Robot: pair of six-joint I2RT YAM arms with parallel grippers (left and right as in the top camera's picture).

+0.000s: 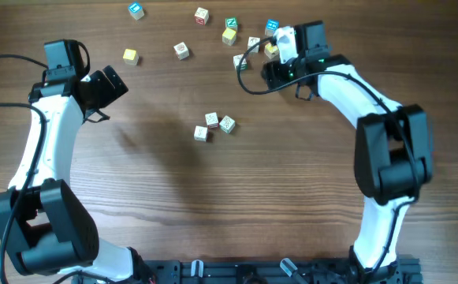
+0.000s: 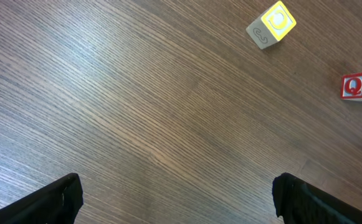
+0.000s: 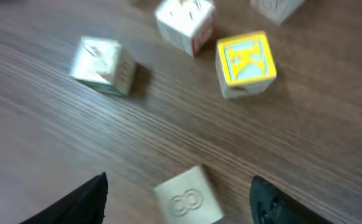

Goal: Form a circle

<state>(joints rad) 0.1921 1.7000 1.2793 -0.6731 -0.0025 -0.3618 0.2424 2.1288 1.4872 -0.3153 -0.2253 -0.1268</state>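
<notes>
I will lower my open right gripper around the pale embossed cube (image 3: pixel 190 196), already between its fingers with gaps on both sides, then close.
The circle stands as a short arc of three tiny pale cubes (image 1: pixel 213 125) at the table's middle, with red or green faces. My right gripper (image 1: pixel 269 57) hovers at the back of the table among loose cubes. In the right wrist view a pale cube embossed with an 8 (image 3: pixel 187 199) lies between the fingers of the right gripper (image 3: pixel 179 194), with gaps on both sides. My left gripper (image 1: pixel 112 85) is at the back left, and in the left wrist view this left gripper (image 2: pixel 177 199) is wide open over bare wood.
Loose cubes are scattered along the back edge: a yellow K cube (image 3: pixel 246 62), a red-edged one (image 3: pixel 185 25) and a greenish one (image 3: pixel 103 65). A yellow cube (image 2: pixel 271 23) and a red Q cube (image 2: pixel 360 86) lie ahead of the left gripper. Blue-faced cubes (image 1: pixel 136 10) lie farther back.
</notes>
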